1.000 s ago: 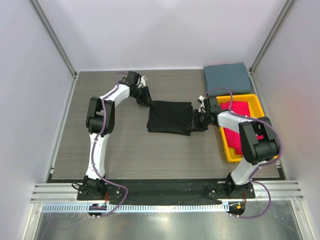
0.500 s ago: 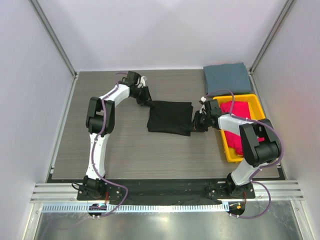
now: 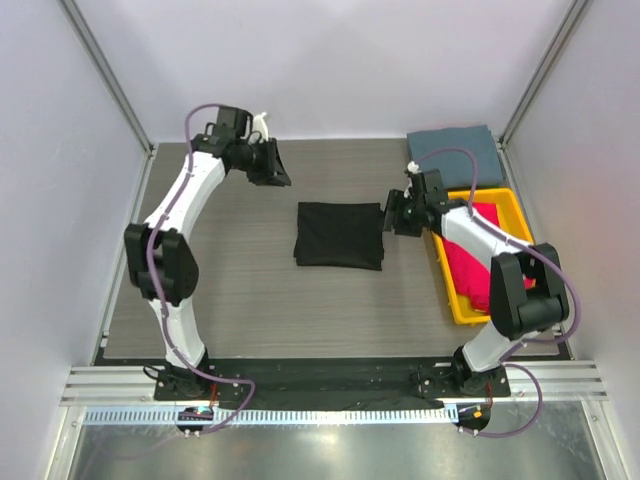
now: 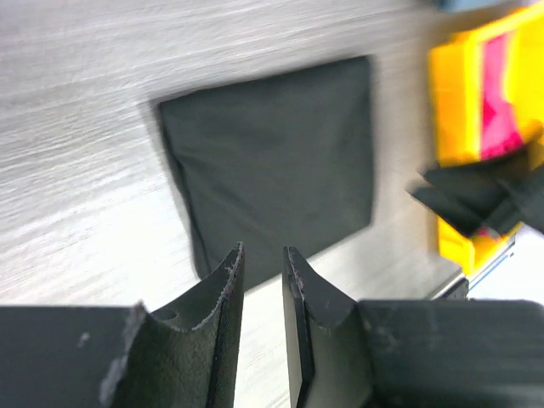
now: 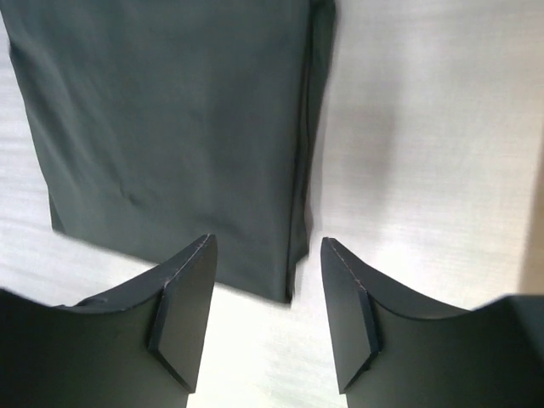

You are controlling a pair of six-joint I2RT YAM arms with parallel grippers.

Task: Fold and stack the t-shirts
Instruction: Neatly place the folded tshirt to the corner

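Observation:
The shirt is already folded into a rectangle, so my right gripper should next move outward and down onto the black shirt's far corner (image 3: 379, 207) by the tray (image 3: 458, 300) and close.
A black t-shirt (image 3: 340, 235) lies folded into a rectangle at the middle of the table; it also shows in the left wrist view (image 4: 272, 153) and the right wrist view (image 5: 170, 110). A slate grey-blue t-shirt (image 3: 455, 155) lies folded at the back right. Magenta-red t-shirts (image 3: 472, 255) lie in the yellow tray (image 3: 458, 300). My left gripper (image 3: 277, 172) hangs above the table's back left, apart from the black shirt, jaws a narrow gap apart and empty (image 4: 263, 251). My right gripper (image 3: 393, 215) is open and empty just off the black shirt's right edge (image 5: 268, 246).
The yellow tray stands along the right side, also in the left wrist view (image 4: 450, 102). Grey walls close in the table on the left, back and right. The grey-blue shirt lies right behind the tray.
My left gripper has let go of the black shirt's back-left corner and swung up and away to the back left. My right gripper has drawn back slightly off the shirt's right edge.

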